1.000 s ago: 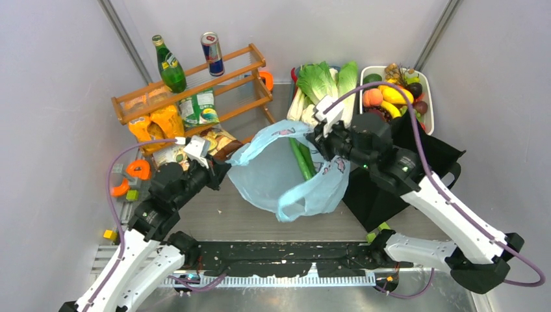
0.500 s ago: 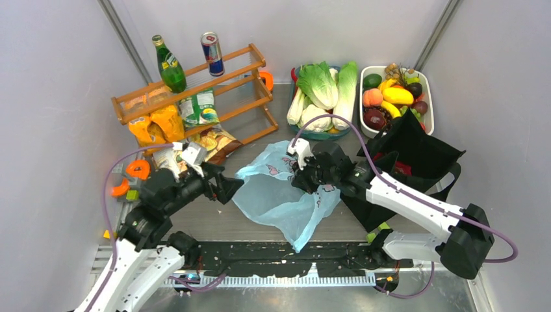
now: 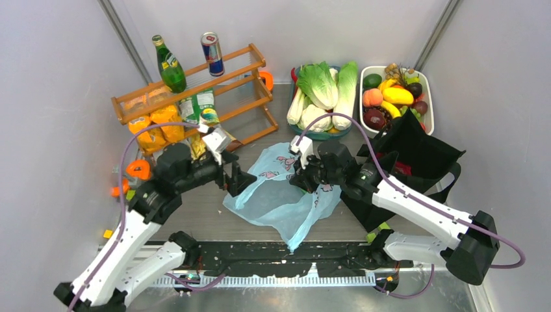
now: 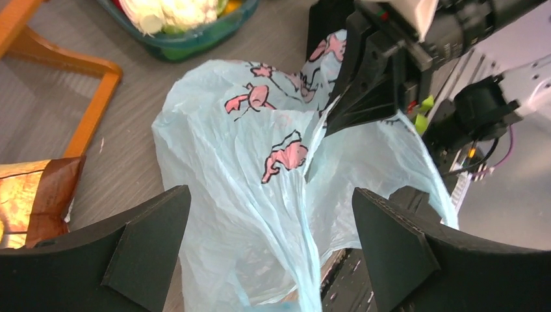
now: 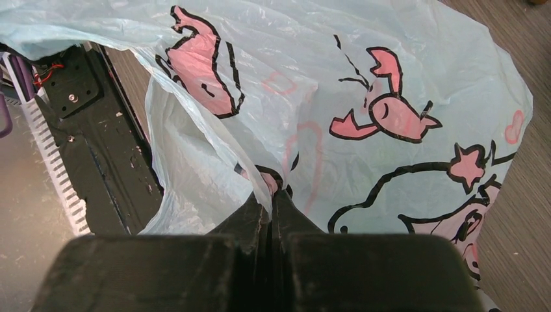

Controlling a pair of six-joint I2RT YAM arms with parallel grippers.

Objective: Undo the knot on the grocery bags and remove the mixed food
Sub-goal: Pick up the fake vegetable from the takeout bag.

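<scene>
I need to lower my left gripper next and tip its fingers down onto the bag's rim (image 3: 249, 195) (image 4: 300, 255). My right gripper is pinching one fold of the bag, and this side of the bag lies loose.
The light-blue plastic bag (image 3: 276, 198) with pink cartoon figures lies slack on the table, its mouth loose. My right gripper (image 3: 304, 179) is shut on a fold of the bag (image 5: 390, 78) at its upper right, with the plastic pinched between the tips (image 5: 273, 195). My left gripper (image 3: 239, 184) hovers open at the bag's left edge, its fingers apart with crumpled plastic (image 4: 214, 130) between and below them (image 4: 271, 201). The black fabric tote (image 3: 422, 156) stands open at the right. The knot is out of view. Leafy vegetables (image 3: 321, 88) fill a teal basket.
A wooden rack (image 3: 195, 84) at the back left holds a green bottle (image 3: 170, 65), a can (image 3: 212, 53) and snack packets (image 3: 156, 127). A brown packet (image 4: 32, 201) lies by it. A white tray of fruit (image 3: 396, 97) stands at the back right.
My left gripper has opened, let go of the bag's left edge and moved right along the table. My right gripper has brought the bag down, so it lies flatter.
</scene>
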